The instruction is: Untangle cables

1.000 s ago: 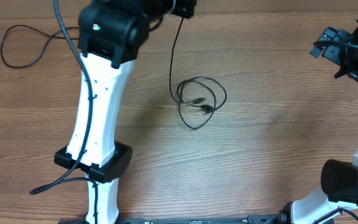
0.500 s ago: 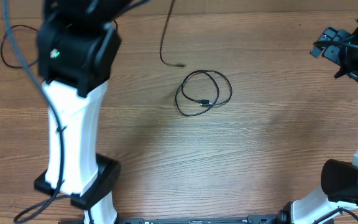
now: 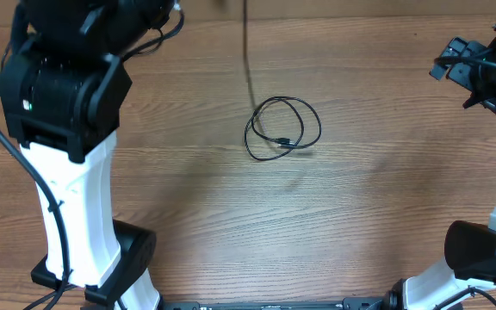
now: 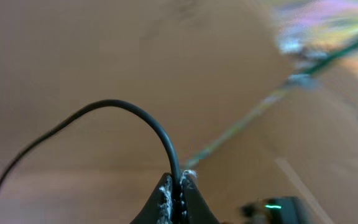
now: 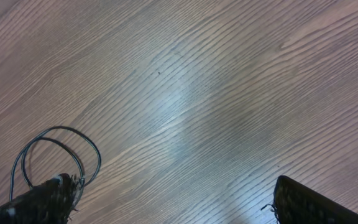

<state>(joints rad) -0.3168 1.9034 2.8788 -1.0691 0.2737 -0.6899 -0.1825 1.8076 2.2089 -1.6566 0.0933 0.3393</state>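
Observation:
My left gripper swings down and to its left in the overhead view next, to bare wood clear of the coil, and releases the cable there.
One black cable [image 3: 284, 127] lies coiled in a loose loop on the wooden table [image 3: 360, 198], with a small plug tip inside the loop. A second thin black cable [image 3: 247, 47] hangs blurred from the top edge, above and left of the coil. In the left wrist view my left gripper [image 4: 179, 188] is shut on that cable [image 4: 114, 104], which arcs up and off to the left. In the overhead view that gripper is past the top edge. My right gripper [image 5: 173, 205] stands open, high over bare wood, with the coil [image 5: 55, 146] beside its left finger [image 5: 39, 200].
My raised left arm [image 3: 67, 172] fills the left side of the overhead view and hides the table beneath it. The right arm's head [image 3: 476, 76] sits at the far right, its base [image 3: 480, 254] at the front right corner.
My left arm has swung left and risen, drawing one cable out of the bundle. That strand now hangs free of the coil, which has settled as a single loop.

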